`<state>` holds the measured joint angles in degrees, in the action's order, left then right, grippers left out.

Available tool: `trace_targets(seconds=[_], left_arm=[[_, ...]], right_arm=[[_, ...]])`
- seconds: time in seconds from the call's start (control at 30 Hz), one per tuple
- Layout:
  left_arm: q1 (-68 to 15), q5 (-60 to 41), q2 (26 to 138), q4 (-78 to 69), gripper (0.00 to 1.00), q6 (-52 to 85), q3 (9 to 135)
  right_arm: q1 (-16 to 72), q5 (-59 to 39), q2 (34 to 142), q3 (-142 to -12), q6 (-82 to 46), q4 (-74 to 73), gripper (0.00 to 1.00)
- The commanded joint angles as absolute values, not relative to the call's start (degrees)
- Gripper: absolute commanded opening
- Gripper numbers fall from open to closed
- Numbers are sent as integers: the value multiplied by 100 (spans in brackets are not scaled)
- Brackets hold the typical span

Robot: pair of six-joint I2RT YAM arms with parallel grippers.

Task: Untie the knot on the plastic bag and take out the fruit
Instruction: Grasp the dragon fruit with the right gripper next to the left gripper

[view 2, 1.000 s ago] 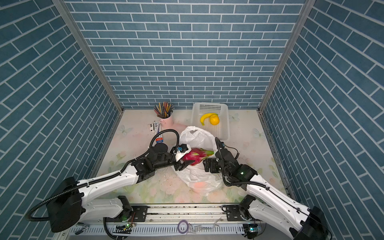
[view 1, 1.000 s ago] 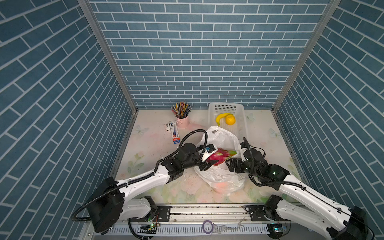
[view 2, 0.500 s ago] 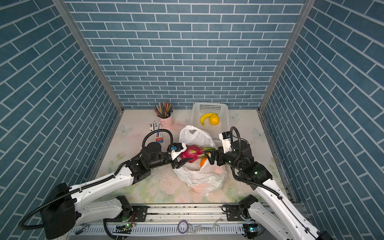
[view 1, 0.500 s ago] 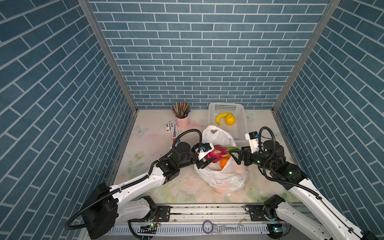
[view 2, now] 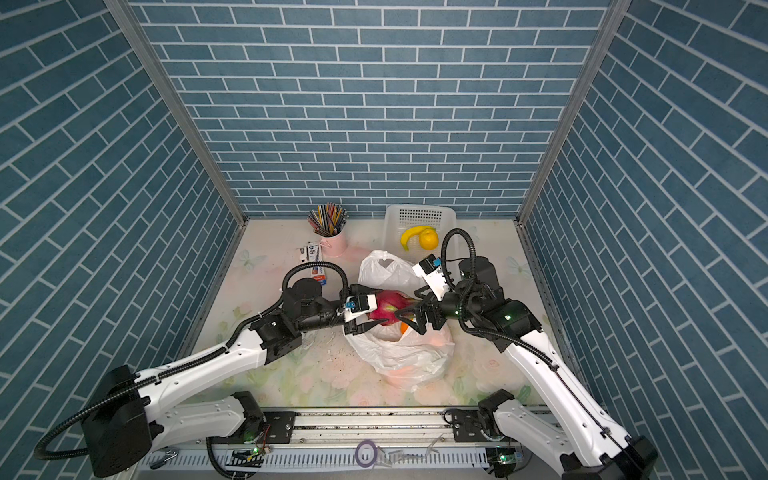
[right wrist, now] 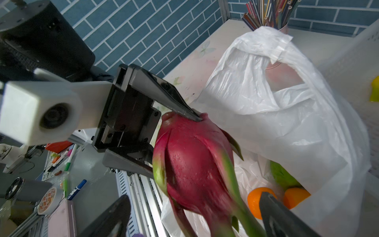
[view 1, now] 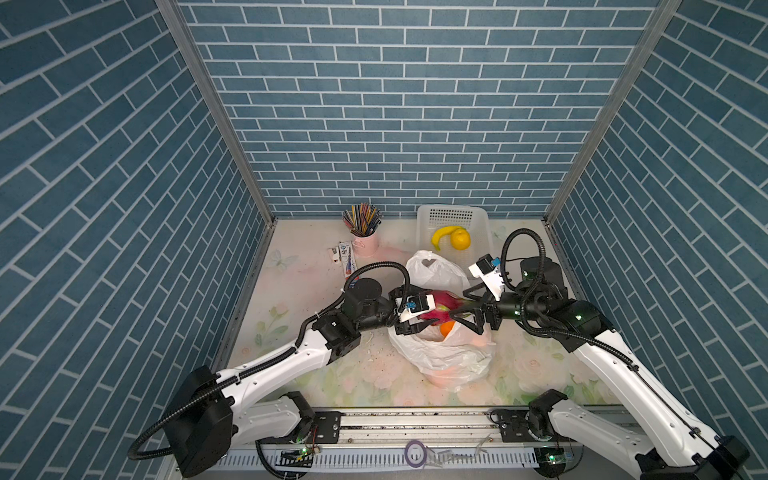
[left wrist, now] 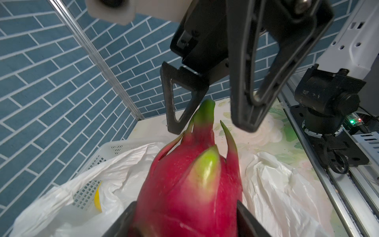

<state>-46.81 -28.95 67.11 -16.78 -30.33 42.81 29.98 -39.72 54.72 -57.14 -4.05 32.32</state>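
Note:
I should push my right gripper toward my left gripper and close it around the dragon fruit's wide body (view 1: 441, 307) (right wrist: 191, 164), since the body lies ahead of my right gripper, beyond the fruit's narrow leafy tip.
My left gripper (view 1: 422, 309) is shut on the base of a magenta dragon fruit (view 1: 442, 309) and holds it level above the white plastic bag (view 1: 440, 361). In the left wrist view the fruit (left wrist: 190, 184) fills the space between my jaws. My right gripper (view 1: 459, 307) faces it, wide open, with its fingers on either side of the fruit's green leafy tip (right wrist: 194, 160), apart from it. The bag's mouth is open and a handle loop (view 1: 432, 270) stands up; the knot is out of view. Inside the bag lie oranges (right wrist: 254, 201) and a green fruit (right wrist: 281, 176).
A white perforated basket (view 1: 424, 224) at the back holds a banana (view 1: 442, 235) and a yellow lemon (view 1: 461, 240). A pink cup of pencils (view 1: 365, 243) and a small tube box (view 1: 347, 257) stand back left. The arms' rail (view 1: 415, 419) runs along the front edge.
My right arm has risen from beside the bag and turned to face the dragon fruit, its jaws spreading a little wider. My left gripper has lifted the fruit clear of the bag's mouth.

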Motion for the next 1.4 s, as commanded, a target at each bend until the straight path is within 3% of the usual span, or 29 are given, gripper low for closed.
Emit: trace_targets(seconds=[0.0, 0.47, 0.8, 1.13, 1.3, 1.37], left_arm=[[-4708, -3094, 6730, -1534, 48, -3860, 4581], [-4884, -3370, 7245, -1367, 48, -4799, 5374], [-4966, -3201, 7129, -1313, 48, -5067, 5348], [-4956, -3627, 7258, -1300, 48, -5251, 5681], [-4967, -3718, 7365, -1257, 48, -5317, 5799], [-4968, -3684, 7365, -1255, 48, -5335, 5776]], right_arm=[[2988, -4555, 5615, -5927, 132, 3361, 98], [2988, -4911, 6101, -5979, 118, 3090, 98], [2988, -2972, 5982, -5929, 135, 2787, 98], [2988, -5541, 6312, -5870, -156, 2443, 96], [2988, -5619, 6383, -5994, -167, 2540, 86], [2988, -5384, 6331, -6025, -165, 2519, 76]])
